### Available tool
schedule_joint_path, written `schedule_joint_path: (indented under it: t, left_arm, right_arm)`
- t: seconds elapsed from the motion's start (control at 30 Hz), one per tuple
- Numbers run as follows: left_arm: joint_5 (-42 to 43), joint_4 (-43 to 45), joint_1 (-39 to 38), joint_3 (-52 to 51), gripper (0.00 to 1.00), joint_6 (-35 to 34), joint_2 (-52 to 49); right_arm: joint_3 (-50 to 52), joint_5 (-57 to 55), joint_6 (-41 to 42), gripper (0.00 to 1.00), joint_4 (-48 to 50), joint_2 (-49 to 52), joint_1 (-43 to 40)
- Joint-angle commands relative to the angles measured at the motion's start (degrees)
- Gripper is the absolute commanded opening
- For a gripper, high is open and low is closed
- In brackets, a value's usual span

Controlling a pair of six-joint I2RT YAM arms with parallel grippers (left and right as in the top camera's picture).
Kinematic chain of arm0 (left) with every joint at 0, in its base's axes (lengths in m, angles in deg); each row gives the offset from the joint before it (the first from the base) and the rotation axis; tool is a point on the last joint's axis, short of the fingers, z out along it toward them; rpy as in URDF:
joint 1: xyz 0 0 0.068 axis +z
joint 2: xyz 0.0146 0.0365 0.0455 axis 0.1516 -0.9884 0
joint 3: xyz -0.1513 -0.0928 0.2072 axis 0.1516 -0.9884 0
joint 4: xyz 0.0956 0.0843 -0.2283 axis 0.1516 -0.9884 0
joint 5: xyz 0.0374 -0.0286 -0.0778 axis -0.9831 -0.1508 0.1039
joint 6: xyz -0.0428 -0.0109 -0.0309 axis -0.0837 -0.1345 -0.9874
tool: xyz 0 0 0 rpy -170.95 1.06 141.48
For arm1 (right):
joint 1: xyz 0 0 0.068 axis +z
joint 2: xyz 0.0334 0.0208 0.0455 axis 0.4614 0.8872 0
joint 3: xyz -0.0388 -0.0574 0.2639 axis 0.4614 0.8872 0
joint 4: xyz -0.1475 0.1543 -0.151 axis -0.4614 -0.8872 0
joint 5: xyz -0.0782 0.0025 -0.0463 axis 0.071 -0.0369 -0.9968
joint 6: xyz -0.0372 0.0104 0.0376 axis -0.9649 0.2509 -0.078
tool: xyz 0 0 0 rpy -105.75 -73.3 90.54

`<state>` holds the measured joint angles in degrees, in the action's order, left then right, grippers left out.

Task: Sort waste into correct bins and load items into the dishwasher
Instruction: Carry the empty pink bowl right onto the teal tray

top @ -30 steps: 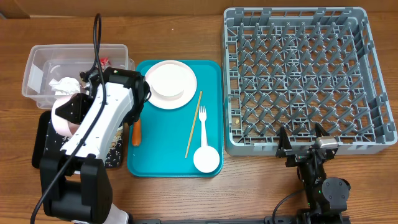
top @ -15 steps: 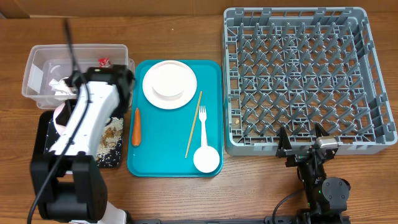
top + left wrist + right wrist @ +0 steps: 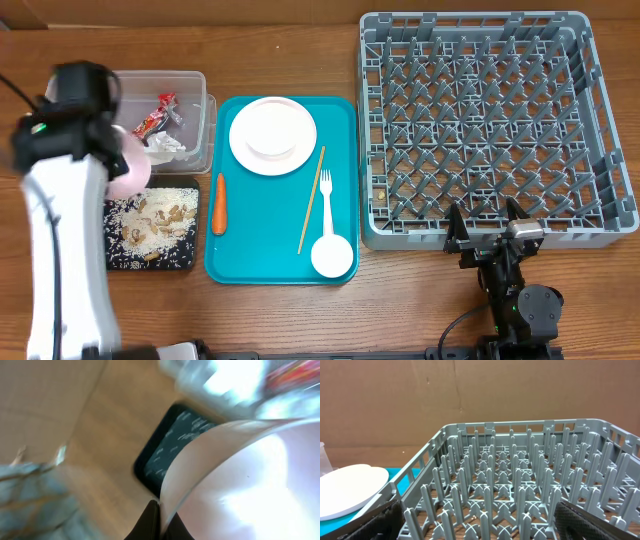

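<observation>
I will next swing my left gripper past the carrot and down to release the bowl on the teal tray between carrot and chopstick, because that part of the teal tray is bare.
My left gripper is shut on the rim of the small white bowl, held tilted over the gap between the clear tub and the black tray. The bowl fills the lower right of the left wrist view. The tub holds a red wrapper and a crumpled napkin. Rice and nuts lie in the black tray. On the teal tray are a carrot piece, plate, chopstick, fork and cup. My right gripper is open at the dish rack's front edge.
The left arm stands along the table's left edge, beside the black tray. The right wrist view looks across the rack's pegs, with the plate at its left. Bare wood lies in front of the teal tray and the rack.
The left arm has swung left off the black tray with the bowl in its grip. Rice and nuts now show in the black tray. The right arm has not moved.
</observation>
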<state>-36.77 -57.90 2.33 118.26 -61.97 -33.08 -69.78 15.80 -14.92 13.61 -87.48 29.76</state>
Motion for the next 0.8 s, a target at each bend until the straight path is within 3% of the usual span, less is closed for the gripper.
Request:
schedule_joint_path:
  t: [0.0,0.1,0.2,0.3,0.6,0.77]
  left_arm:
    - [20.0,1.8,0.2,4.2,0.04,10.3,4.9]
    - [40.3,4.9,0.2,4.4,0.04,18.7,7.4]
    - [53.0,5.9,0.2,4.4,0.04,19.5,7.6]
    - [60.3,6.3,-0.6,3.7,0.04,19.5,6.3]
    - [60.7,11.6,-10.0,-5.7,0.04,19.7,1.3]
    - [54.8,15.3,-14.6,-11.0,0.04,17.1,-1.0]
  right_arm:
    - [0.6,-0.3,-0.2,1.0,0.2,-0.5,0.3]
    - [0.6,-0.3,-0.2,1.0,0.2,-0.5,0.3]
    - [0.6,-0.3,-0.2,1.0,0.2,-0.5,0.3]
    - [0.6,-0.3,-0.2,1.0,0.2,-0.5,0.3]
    - [0.6,-0.3,-0.2,1.0,0.2,-0.5,0.3]
    - [0.6,-0.3,-0.2,1.0,0.2,-0.5,0.3]
